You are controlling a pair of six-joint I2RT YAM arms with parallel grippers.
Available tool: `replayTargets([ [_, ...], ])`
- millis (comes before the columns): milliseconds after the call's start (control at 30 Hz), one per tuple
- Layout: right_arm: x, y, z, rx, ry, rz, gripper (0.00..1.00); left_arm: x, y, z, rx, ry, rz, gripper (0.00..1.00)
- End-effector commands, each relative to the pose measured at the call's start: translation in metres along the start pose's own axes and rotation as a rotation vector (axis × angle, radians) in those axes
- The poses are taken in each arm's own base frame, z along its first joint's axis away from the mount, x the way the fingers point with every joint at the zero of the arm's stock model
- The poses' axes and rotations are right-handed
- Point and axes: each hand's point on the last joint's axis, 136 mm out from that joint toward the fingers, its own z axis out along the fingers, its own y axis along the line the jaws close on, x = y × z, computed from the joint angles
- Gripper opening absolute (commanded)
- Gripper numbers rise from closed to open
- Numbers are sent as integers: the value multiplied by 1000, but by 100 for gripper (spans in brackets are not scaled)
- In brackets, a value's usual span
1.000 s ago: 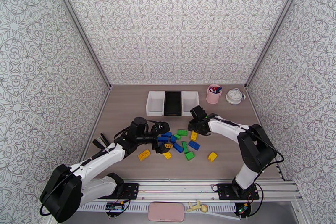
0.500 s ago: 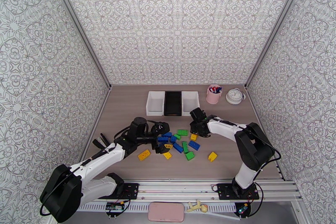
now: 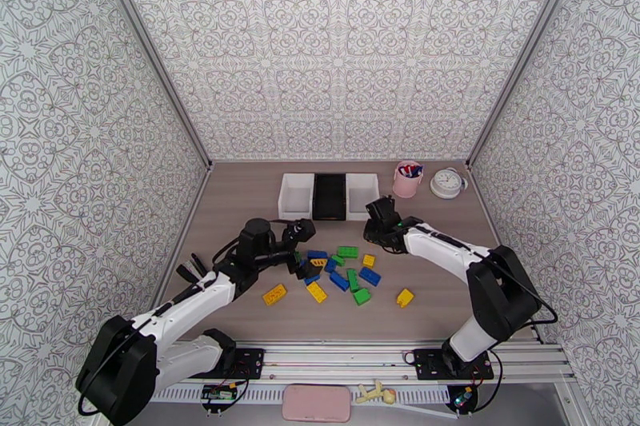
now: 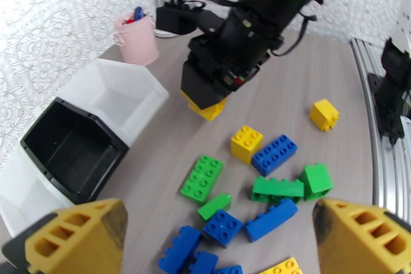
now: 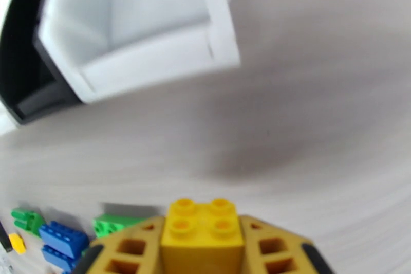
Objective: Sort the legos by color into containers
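Note:
The yellow brick hangs short of the white bin by the pink cup, so the robot's right gripper will next move outward past the white bin's near side and release the brick inside.
Green, blue and yellow legos [image 3: 339,276] lie scattered at mid-table, and show close up [image 4: 241,187] in the left wrist view. My left gripper [image 3: 302,248] hangs open at the left edge of the pile, its yellow fingers [image 4: 77,236] wide apart with nothing between them. My right gripper [image 3: 377,233] is shut on a yellow brick [image 5: 203,236], also seen from the left wrist [image 4: 208,110]. It hovers just in front of the right white bin [image 3: 362,194]. The black bin [image 3: 329,196] and the left white bin [image 3: 294,196] stand beside it. All three bins look empty.
A pink cup of pens [image 3: 408,178] and a round white clock [image 3: 448,182] stand at the back right. One yellow brick [image 3: 405,297] lies apart on the right and another [image 3: 274,294] on the left. Patterned walls close in three sides.
My left gripper has shifted only slightly at the left edge of the pile. My right gripper has moved away from the pile toward the right white bin.

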Motion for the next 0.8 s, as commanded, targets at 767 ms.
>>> replayTargets([
  [767, -152, 48, 66, 16, -262, -168, 54, -2, 21, -11, -164, 34, 43, 100],
])
